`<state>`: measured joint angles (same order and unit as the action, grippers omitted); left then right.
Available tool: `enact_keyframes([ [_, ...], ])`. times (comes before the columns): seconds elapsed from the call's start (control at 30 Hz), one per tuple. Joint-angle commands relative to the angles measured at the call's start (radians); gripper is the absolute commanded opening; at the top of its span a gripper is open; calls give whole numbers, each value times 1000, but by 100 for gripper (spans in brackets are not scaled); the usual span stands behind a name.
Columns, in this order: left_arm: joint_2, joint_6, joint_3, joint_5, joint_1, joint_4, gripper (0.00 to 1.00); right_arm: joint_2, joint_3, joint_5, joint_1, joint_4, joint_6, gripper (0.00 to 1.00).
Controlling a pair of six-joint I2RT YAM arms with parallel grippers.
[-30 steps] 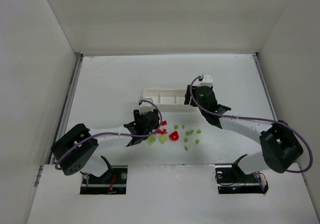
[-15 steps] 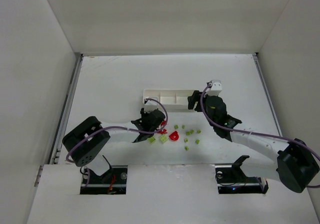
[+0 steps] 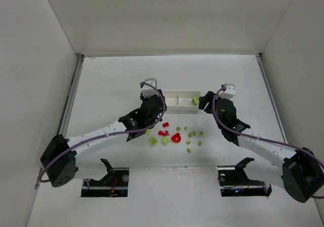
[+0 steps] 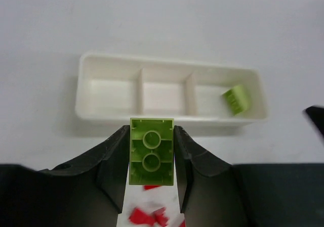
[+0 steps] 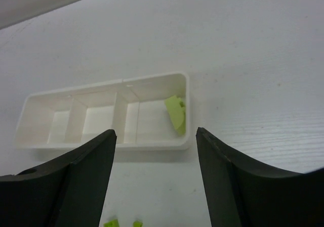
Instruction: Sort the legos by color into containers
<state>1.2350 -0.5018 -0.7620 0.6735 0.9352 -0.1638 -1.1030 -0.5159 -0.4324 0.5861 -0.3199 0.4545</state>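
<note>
My left gripper is to move along the tray (image 3: 177, 92) next, to the right in the top view, and then lower over the tray's end section, since a green lego lies there.
My left gripper (image 4: 152, 131) is shut on a light green lego (image 4: 152, 151), held above the table just in front of the white tray (image 4: 101, 117); from above this gripper (image 3: 156, 117) hangs near the tray's left end. The tray (image 3: 177, 92) has three compartments. Another green lego (image 4: 237, 98) lies in the right one, also seen as a green lego (image 5: 176, 113) ahead of my right gripper (image 5: 154, 133), which stands open and holds nothing. That gripper (image 3: 205, 105) is by the tray's right end. Red legos (image 3: 176, 137) and several green legos (image 3: 165, 141) lie loose on the table.
The loose legos are scattered in front of the tray, between the two arms. Red pieces (image 4: 149, 216) show on the table under my left jaws. Two small green legos (image 5: 111, 223) lie below my right gripper. White walls enclose the table on three sides.
My left gripper shut on a green lego from the pile and carried it up toward the tray. My right gripper drew back to the right off the tray's right end, uncovering the green lego there.
</note>
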Motion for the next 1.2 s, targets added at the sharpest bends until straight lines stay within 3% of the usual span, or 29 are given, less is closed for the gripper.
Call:
enact_keyframes([
  [0.0, 62, 17, -144, -47, 4, -6, 14, 35, 23, -37, -51, -51, 68, 66],
  [0.1, 196, 12, -255, -98, -5, -39, 15, 61, 48, -54, -96, -38, 104, 42],
  [0.17, 285, 14, -322, -129, -6, -59, 15, 77, 56, -52, -117, -22, 127, 35],
  [0.27, 403, 9, -416, -176, 0, -74, 15, 84, 62, -43, -127, -24, 136, 36],
  [0.53, 625, 45, -600, -206, 14, -89, 17, 81, 70, -45, -124, -33, 139, 50],
  [0.8, 731, 51, -660, -235, -2, -80, 25, 92, 77, -49, -124, -34, 144, 55],
  [1.03, 719, 52, -651, -235, -9, -88, 49, 81, 73, -46, -121, -39, 139, 61],
  [1.17, 657, 52, -622, -236, -16, -98, 58, 65, 60, -48, -98, -39, 127, 63],
])
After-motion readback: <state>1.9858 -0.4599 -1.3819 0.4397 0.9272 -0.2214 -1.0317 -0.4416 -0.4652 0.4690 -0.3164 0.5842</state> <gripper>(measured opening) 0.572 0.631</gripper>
